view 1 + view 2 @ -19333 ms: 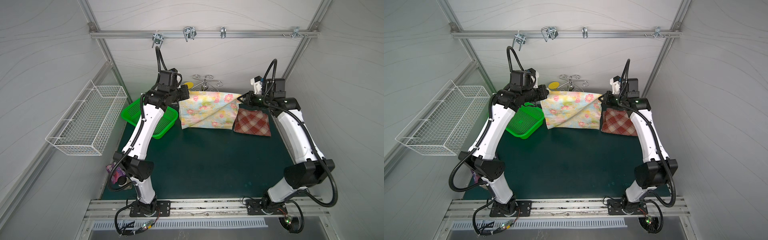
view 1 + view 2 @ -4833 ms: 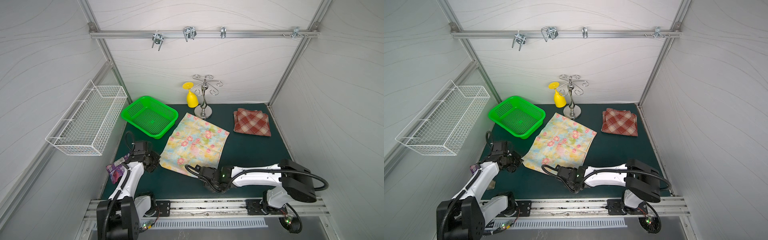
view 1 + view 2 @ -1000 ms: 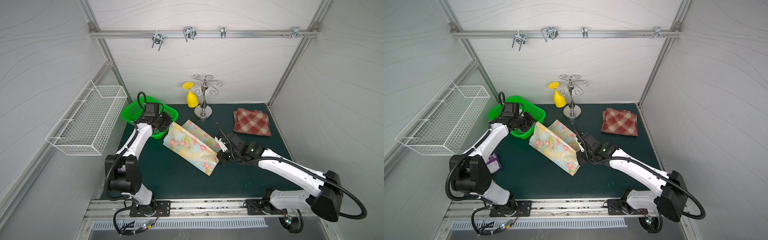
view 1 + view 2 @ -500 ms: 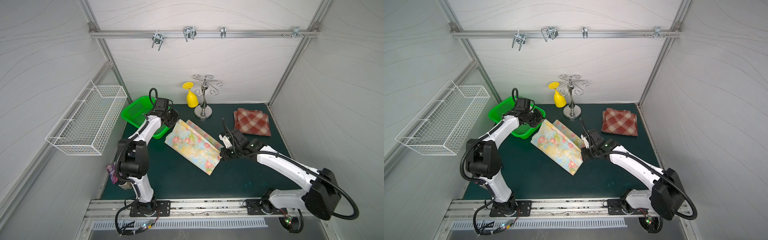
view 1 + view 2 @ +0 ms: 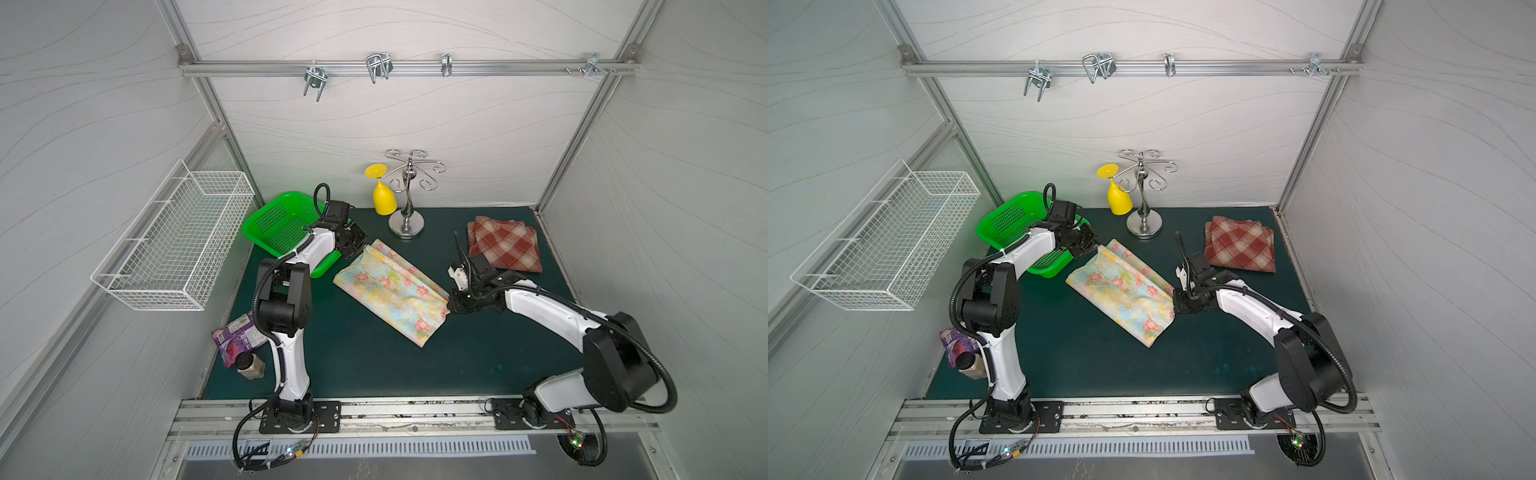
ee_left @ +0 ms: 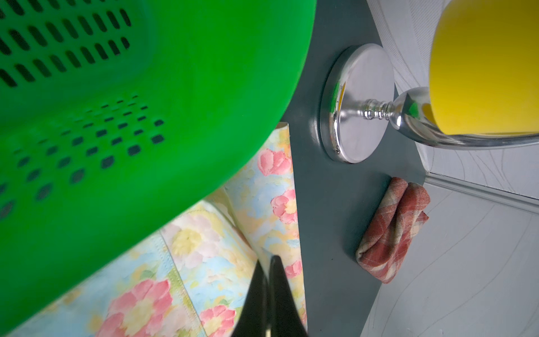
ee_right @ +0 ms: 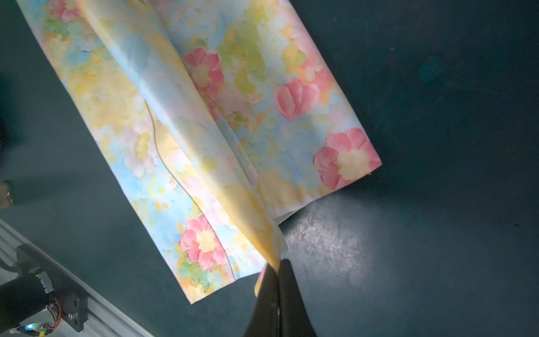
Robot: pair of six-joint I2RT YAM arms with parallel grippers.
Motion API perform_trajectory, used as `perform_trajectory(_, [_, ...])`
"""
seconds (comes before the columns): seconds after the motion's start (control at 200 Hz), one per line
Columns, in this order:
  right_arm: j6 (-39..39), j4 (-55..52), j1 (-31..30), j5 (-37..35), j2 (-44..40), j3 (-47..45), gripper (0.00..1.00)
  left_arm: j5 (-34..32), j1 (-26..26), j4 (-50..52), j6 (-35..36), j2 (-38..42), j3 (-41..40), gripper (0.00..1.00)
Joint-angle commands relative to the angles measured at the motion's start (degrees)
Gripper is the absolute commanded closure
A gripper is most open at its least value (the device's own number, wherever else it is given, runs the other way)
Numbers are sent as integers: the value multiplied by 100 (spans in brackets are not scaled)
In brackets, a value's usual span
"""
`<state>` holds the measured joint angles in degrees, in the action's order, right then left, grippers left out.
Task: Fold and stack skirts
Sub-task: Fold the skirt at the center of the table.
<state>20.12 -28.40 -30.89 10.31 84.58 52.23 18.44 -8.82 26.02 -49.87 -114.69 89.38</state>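
Observation:
The skirt's far strip (image 5: 439, 289) (image 7: 339, 154) is farther outward than the fingers and below them. My right gripper should next move outward and down and let go of the skirt's pinched corner onto that strip.
The floral skirt (image 5: 390, 291) (image 5: 1121, 291) lies folded double, slantwise in the middle of the green mat. My left gripper (image 5: 361, 248) (image 5: 1094, 248) is shut on its back corner beside the green basket; in the left wrist view the jaws (image 6: 269, 259) pinch the cloth's edge (image 6: 204, 242). My right gripper (image 5: 449, 305) (image 5: 1174, 305) is shut on the skirt's right corner, and the right wrist view shows that corner lifted off the mat between the jaws (image 7: 277, 262). The plaid skirt (image 5: 505, 243) (image 5: 1239, 243) (image 6: 390, 230) lies folded at the back right, apart from both grippers.
A green basket (image 5: 282, 224) sits at the back left under my left arm. A chrome hook stand (image 5: 407, 224) with a yellow cup (image 5: 384, 201) stands at the back. A wire basket (image 5: 178, 241) hangs on the left wall. A purple wrapper (image 5: 235, 336) and a small bottle (image 5: 249, 365) lie front left.
Both grippers have moved to the right with the floral skirt's held edge, drawing the top layer further over the lower one. The plaid skirt has not moved.

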Motion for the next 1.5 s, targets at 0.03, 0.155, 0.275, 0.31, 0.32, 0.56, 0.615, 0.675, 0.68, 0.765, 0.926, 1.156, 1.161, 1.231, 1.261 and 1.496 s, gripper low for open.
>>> perform_trajectory(0.03, [-107,8,117,103,243,102,99,-426,16,-255,3,3,310,100])
perform_trajectory(0.155, [-97,6,178,165,366,253,99,-591,17,-281,-54,111,298,100])
perform_trajectory(0.275, [-139,1,199,104,420,279,99,-633,19,-255,-76,84,419,100])
perform_trajectory(0.31, [-146,6,224,102,456,266,99,-586,13,-239,-67,24,482,100])
perform_trajectory(0.32, [-155,5,231,96,448,263,99,-576,19,-227,-67,15,501,100])
perform_trajectory(0.56, [-179,223,465,130,699,161,98,-524,6,-258,-102,-254,588,100])
perform_trajectory(0.615, [-197,260,511,163,767,190,98,-543,12,-279,-93,-297,578,100])
perform_trajectory(0.675, [-200,260,530,178,851,258,98,-526,6,-295,-68,-350,593,100])
perform_trajectory(0.68, [-201,262,531,176,855,260,98,-526,9,-293,-68,-355,595,100])
perform_trajectory(0.765, [-224,231,533,185,981,372,97,-511,8,-233,-50,-451,664,100])
perform_trajectory(0.926, [-258,269,565,74,1131,394,84,-493,6,-203,-23,-597,728,100])
perform_trajectory(1.156, [-403,219,637,-72,1225,621,40,-325,12,-223,4,-583,764,60])
perform_trajectory(1.161, [-408,216,637,-77,1227,630,40,-329,12,-226,4,-573,764,59])
perform_trajectory(1.231, [-446,98,642,-90,1239,805,35,-253,12,-275,12,-518,800,41])
perform_trajectory(1.261, [-459,30,637,-81,1241,873,33,-177,14,-231,2,-517,871,39])
perform_trajectory(1.496, [-421,-130,602,-219,696,807,27,266,2,-260,3,-69,629,38])
